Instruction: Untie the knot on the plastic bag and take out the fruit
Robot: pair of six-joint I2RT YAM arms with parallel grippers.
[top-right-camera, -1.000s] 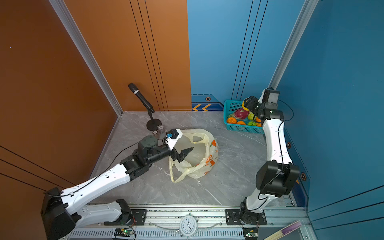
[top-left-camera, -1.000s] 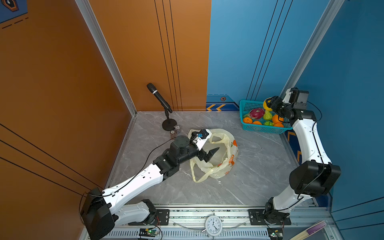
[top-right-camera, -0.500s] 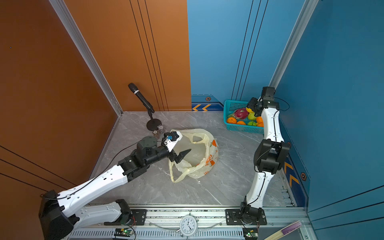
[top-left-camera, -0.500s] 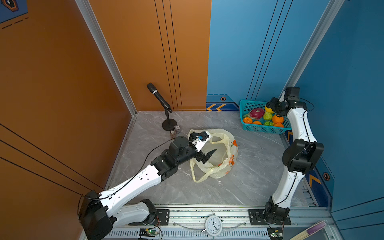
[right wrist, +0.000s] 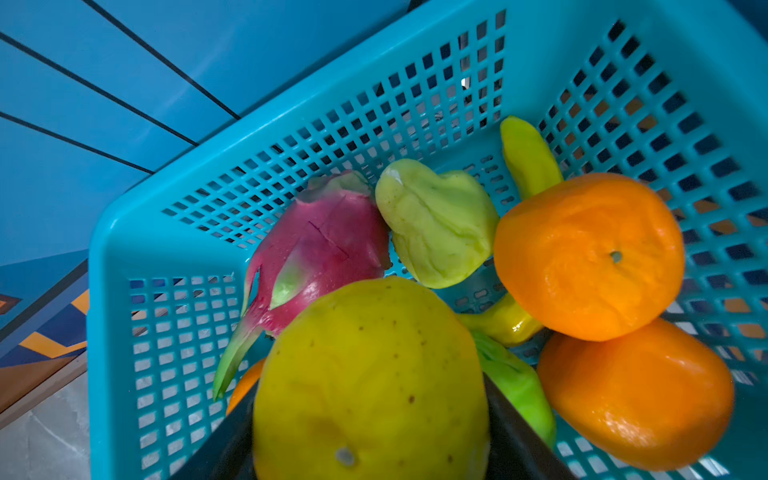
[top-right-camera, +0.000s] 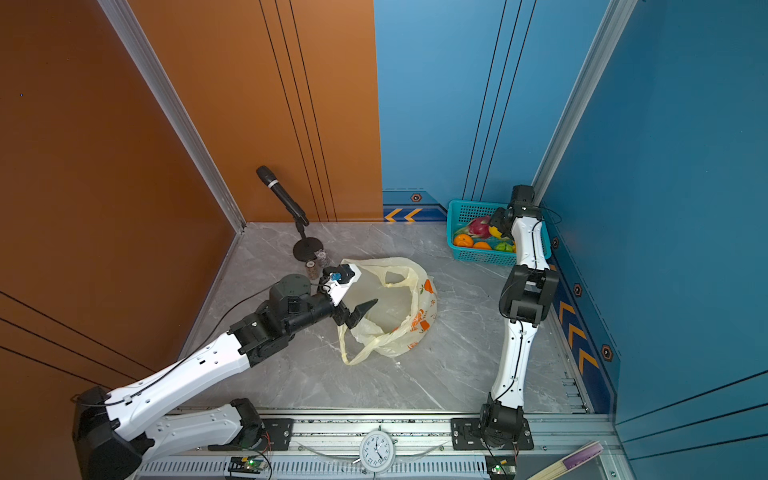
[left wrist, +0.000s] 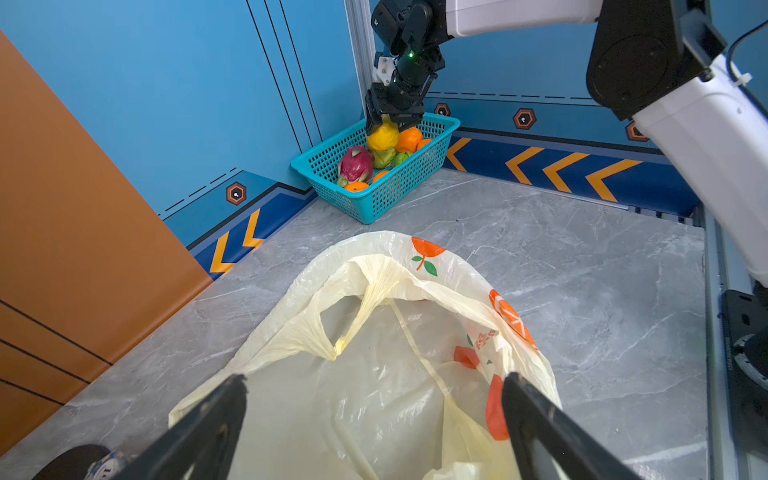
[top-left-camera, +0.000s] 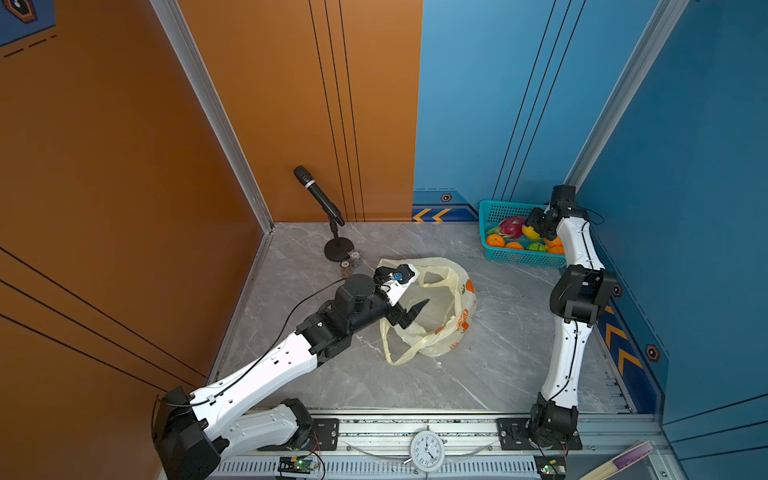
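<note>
My right gripper should lower the yellow fruit beside the pink dragon fruit just below it and release it inside the teal basket.
The pale yellow plastic bag (top-left-camera: 444, 299) (top-right-camera: 405, 301) lies slack in the middle of the floor, its mouth gaping. No knot is in view; the handle loops hang loose. My left gripper (top-left-camera: 409, 299) (left wrist: 374, 380) is open just above the bag's (left wrist: 374, 415) mouth, and I see no fruit inside. My right gripper (top-left-camera: 533, 230) (right wrist: 370, 386) is shut on a yellow fruit (right wrist: 370, 353) (left wrist: 382, 135) just above the teal basket (top-left-camera: 494, 208) (right wrist: 108, 249). In the basket lie a pink dragon fruit (right wrist: 328, 237), oranges (right wrist: 590, 253) and green-yellow fruits (right wrist: 436, 220).
A microphone on a stand (top-left-camera: 320, 199) and small jars (top-left-camera: 351, 262) stand at the back left, close to my left arm. The basket sits in the back right corner against the blue wall. A clock (top-left-camera: 427, 451) lies on the front rail.
My right arm has swung its elbow away from the right wall, and its gripper has sunk a lot over the basket with the yellow fruit. The left gripper has hardly moved.
</note>
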